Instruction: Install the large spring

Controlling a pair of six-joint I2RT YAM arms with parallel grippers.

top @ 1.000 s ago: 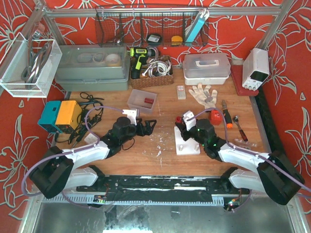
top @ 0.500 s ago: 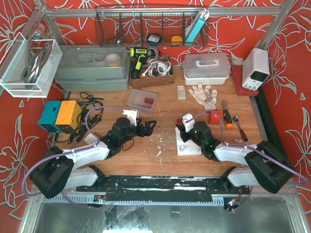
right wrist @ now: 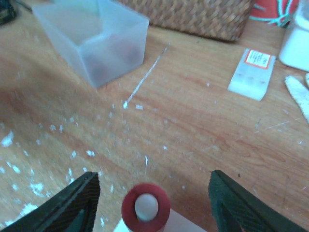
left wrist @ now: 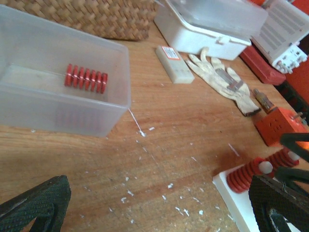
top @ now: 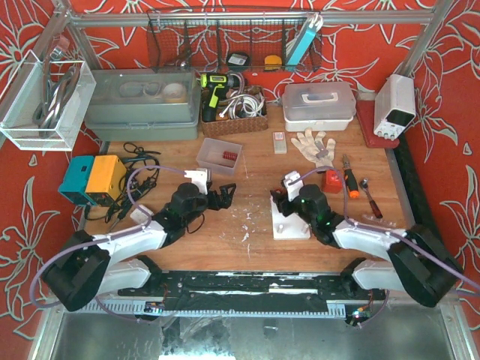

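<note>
My left gripper moves outward over the clear box's near side and lowers onto a red spring next. The spring lies outward of it, walled in by the clear box.
A white base plate lies at table centre-right. A red spring sits on a white peg of this plate, seen end-on in the right wrist view. My right gripper is open, its fingers apart on either side of that spring, not touching it. In the left wrist view two red springs stand on pegs at the plate's corner. Another red spring lies in a clear plastic box. My left gripper is open and empty over bare wood, left of the plate.
The clear box stands behind the left gripper. A wicker basket, white lidded case, gloves, a small white block, orange tools and a teal-orange device ring the work area. White flecks litter the wood.
The right gripper has shifted slightly over the base plate and is opening. The left arm has barely moved.
</note>
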